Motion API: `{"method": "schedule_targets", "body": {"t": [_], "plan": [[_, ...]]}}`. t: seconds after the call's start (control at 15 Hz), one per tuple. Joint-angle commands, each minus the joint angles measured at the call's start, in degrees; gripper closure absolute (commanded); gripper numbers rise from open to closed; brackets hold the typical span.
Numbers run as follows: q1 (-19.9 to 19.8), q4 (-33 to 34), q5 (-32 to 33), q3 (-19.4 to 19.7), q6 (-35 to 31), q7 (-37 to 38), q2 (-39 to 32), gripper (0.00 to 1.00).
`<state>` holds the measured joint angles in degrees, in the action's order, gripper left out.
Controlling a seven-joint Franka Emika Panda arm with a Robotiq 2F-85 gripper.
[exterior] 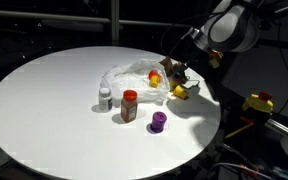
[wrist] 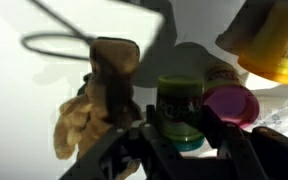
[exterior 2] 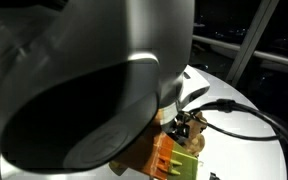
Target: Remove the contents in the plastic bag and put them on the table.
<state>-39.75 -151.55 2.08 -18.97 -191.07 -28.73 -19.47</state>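
My gripper lowers the green-lidded tub (wrist: pixel 179 108) onto the bare tabletop (wrist: pixel 171 62) beside the stuffed toy's head next and releases it, since that spot is open outside the bag.
In the wrist view my gripper (wrist: pixel 181 135) has its two dark fingers closed against the sides of a small green-lidded tub (wrist: pixel 179 108). A magenta-lidded tub (wrist: pixel 233 102) stands right beside it, and a yellow tub (wrist: pixel 276 45) lies further off. A brown stuffed toy (wrist: pixel 102 90) lies to the left. In an exterior view the crumpled clear plastic bag (exterior: pixel 132 75) lies on the round white table (exterior: pixel 44 100), with my gripper (exterior: pixel 174 74) at its right end, low over the table. A yellow item (exterior: pixel 181 92) lies just in front of it.
A small white bottle (exterior: pixel 104 98), a red-lidded jar (exterior: pixel 130 105) and a purple piece (exterior: pixel 158 122) stand on the table in front of the bag. The table edge is close to the right. The arm's body (exterior 2: pixel 84 80) blocks most of an exterior view; a black cable (exterior 2: pixel 244 112) trails over the table.
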Motion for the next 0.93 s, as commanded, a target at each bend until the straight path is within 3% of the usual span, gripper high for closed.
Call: {"method": "schedule_targets", "body": {"t": [0.0, 0.4, 0.47, 0.6, 0.67, 0.73, 0.87], "plan": [[-5.2, -0.3, 2.0, -1.1, -0.9, -0.6, -1.0, 0.77], [-2.8, 3.7, 0.8, 3.1, 2.8, -1.0, -5.3, 0.77], [-0.4, 4.5, 6.3, 6.4, 3.0, 4.4, -5.6, 0.77], [2.9, 6.0, 7.3, 9.6, 3.3, 6.3, -6.3, 0.77], [4.4, 6.5, 7.5, 11.1, 3.2, 7.5, -6.1, 0.27], [5.2, 6.9, 7.6, 11.9, 3.6, 8.6, -5.9, 0.26], [6.8, 6.7, 7.0, 13.4, 3.5, 10.9, -3.9, 0.12]]}}
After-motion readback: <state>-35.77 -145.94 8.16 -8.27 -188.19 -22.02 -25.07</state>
